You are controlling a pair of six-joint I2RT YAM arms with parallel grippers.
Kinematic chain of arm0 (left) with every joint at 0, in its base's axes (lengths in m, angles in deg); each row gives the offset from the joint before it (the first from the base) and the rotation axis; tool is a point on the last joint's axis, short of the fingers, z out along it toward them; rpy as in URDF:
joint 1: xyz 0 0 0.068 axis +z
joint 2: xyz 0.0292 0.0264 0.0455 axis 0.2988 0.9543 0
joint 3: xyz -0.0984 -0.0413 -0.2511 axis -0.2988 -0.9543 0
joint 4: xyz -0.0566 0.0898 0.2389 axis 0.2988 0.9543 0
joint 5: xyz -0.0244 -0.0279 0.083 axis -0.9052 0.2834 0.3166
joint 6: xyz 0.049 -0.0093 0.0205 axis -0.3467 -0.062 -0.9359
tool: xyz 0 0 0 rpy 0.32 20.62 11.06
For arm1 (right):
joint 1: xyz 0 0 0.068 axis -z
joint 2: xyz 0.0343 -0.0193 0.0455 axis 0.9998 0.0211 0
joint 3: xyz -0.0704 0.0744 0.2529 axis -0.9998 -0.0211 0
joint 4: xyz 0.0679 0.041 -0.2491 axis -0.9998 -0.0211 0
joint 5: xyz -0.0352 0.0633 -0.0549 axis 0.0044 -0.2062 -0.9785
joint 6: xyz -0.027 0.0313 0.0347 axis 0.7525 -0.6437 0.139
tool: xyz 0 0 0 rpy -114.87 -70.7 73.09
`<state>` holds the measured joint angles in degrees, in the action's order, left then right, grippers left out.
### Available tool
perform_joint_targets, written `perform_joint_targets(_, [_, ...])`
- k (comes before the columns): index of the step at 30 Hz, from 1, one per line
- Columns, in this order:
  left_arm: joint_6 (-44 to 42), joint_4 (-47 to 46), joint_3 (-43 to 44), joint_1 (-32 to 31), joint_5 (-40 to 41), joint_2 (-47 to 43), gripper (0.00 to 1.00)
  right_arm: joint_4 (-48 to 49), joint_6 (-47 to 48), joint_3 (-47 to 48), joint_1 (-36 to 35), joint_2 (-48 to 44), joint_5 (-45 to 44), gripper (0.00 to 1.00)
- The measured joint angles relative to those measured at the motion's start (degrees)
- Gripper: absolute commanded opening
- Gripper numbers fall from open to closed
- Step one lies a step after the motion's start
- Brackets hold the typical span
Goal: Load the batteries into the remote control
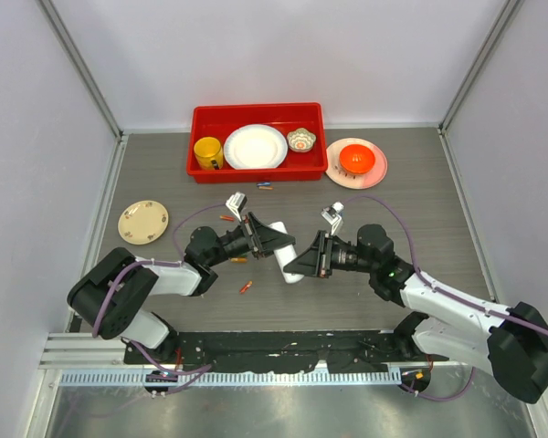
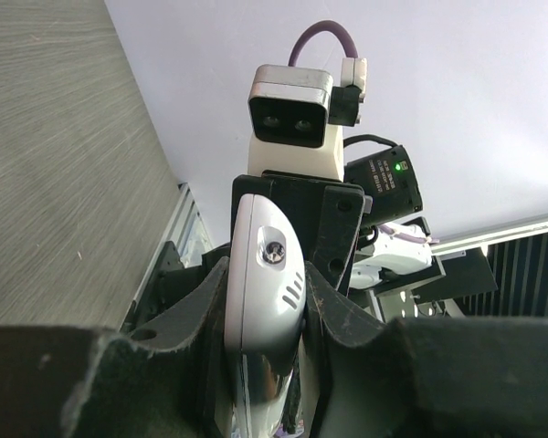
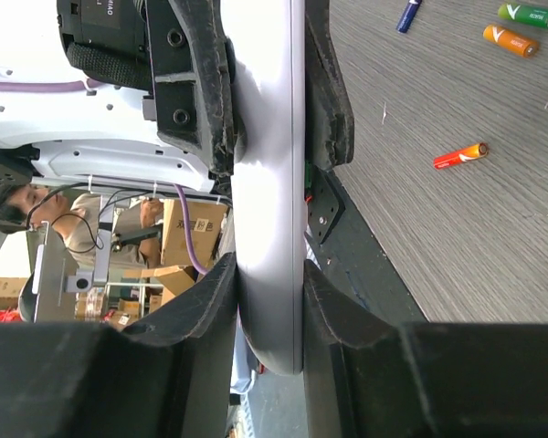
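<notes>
The right gripper turns downward next and lowers toward the tabletop on the pink plate's near side to release the remote [image 2: 267, 274], since the remote hangs in the air.
The white remote control [image 1: 287, 252] hangs above the middle of the table, held at both ends. My left gripper [image 1: 272, 240] is shut on its upper end; the left wrist view shows the remote [image 2: 267, 274] clamped between the pads of the gripper [image 2: 265, 306]. My right gripper [image 1: 301, 264] is shut on its lower end, and the remote [image 3: 269, 173] is pinched in that gripper [image 3: 270, 278]. Batteries lie loose on the table: a red-orange one [image 3: 460, 156], an orange one [image 3: 511, 40], a green one [image 3: 530, 14], a blue one [image 3: 407, 15], and others [image 1: 246, 287] [image 1: 226, 218].
A red bin [image 1: 201, 169] at the back holds a yellow mug [image 1: 207, 151], a white plate [image 1: 255, 146] and a small bowl [image 1: 301, 140]. A pink plate [image 1: 333, 169] with an orange bowl [image 1: 357, 160] stands to its right. A beige plate [image 1: 142, 222] lies at the left.
</notes>
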<state>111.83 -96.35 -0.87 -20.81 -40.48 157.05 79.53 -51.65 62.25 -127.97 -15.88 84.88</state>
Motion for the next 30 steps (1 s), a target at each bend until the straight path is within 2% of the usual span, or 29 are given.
perform_joint_targets(1, [-0.02,0.00,0.00,0.00,0.00,0.00,0.15,0.20,-0.02,0.02,0.00,0.13,0.00,0.01])
perform_joint_targets(4, [-0.09,-0.02,0.00,0.04,0.02,0.00,0.43,0.00,0.33,0.28,0.00,0.33,0.22,0.01])
perform_joint_targets(8, [0.35,-0.52,0.00,0.26,0.04,-0.02,0.61,-8.02,4.72,3.54,0.04,-0.17,-0.15,0.01])
perform_joint_targets(9, [0.33,-0.70,0.00,0.48,0.09,-0.04,0.92,-11.50,6.40,4.92,0.07,-0.59,-0.50,0.01])
perform_joint_targets(10, [0.33,-0.90,0.00,0.61,0.20,-0.04,0.99,-15.54,8.24,6.60,0.17,-1.01,-0.94,0.01])
perform_joint_targets(14, [0.31,-1.01,0.00,2.03,2.03,-0.04,1.00,-29.31,15.85,13.42,0.37,-1.99,-4.79,0.01])
perform_joint_targets(18, [-0.22,0.37,-0.46,5.01,5.95,-1.95,1.00,-46.12,23.19,22.56,0.35,-0.04,-18.53,0.01])
perform_joint_targets(22, [-3.48,11.10,-2.78,6.67,11.72,-11.43,1.00,-62.38,28.00,32.50,0.31,7.21,-42.99,0.01])
perform_joint_targets(25, [-6.03,18.99,-5.03,6.34,14.69,-19.78,1.00,-70.34,31.04,36.00,0.68,12.55,-60.61,0.01])
perform_joint_targets(30, [-8.72,28.26,-9.66,6.29,17.70,-29.05,1.00,-77.46,34.10,40.33,2.01,25.33,-77.57,0.01])
